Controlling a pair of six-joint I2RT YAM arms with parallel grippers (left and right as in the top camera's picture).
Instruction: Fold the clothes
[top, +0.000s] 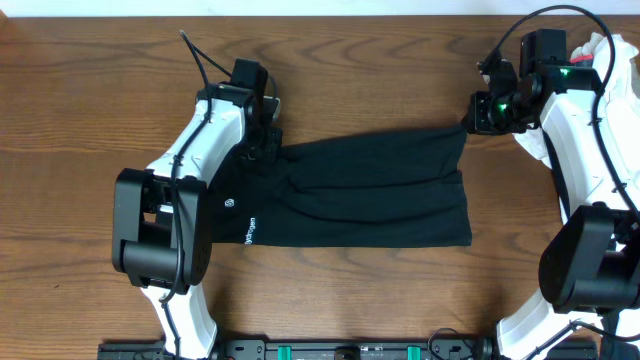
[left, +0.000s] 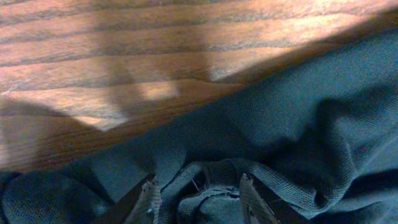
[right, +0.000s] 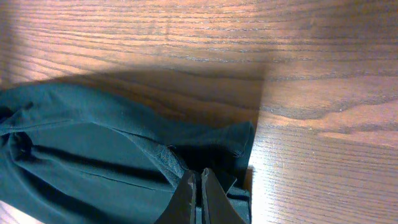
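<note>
Next, my right gripper carries the shirt's held far corner back toward the shirt's near edge (top: 452, 236) and opens, as the folded shirt is still wide.
The clothes, a black T-shirt (top: 360, 190), lie folded into a wide band across the middle of the table, with a small white logo (top: 229, 205) near the left end. My left gripper (top: 268, 140) is at the shirt's upper left corner. In the left wrist view it (left: 200, 199) is open, its fingers (left: 149, 202) apart, and a loose bunch of the fabric (left: 298, 93) lies between them. My right gripper (top: 472, 118) is at the upper right corner. In the right wrist view it (right: 198, 180) is shut on a ridge of the shirt (right: 81, 143), which rises to its tips.
A white cloth (top: 603, 48) lies at the table's far right corner, behind my right arm. Bare wood (top: 360, 60) stretches beyond the shirt and to its right (right: 323, 93). Both arm bases stand at the front edge.
</note>
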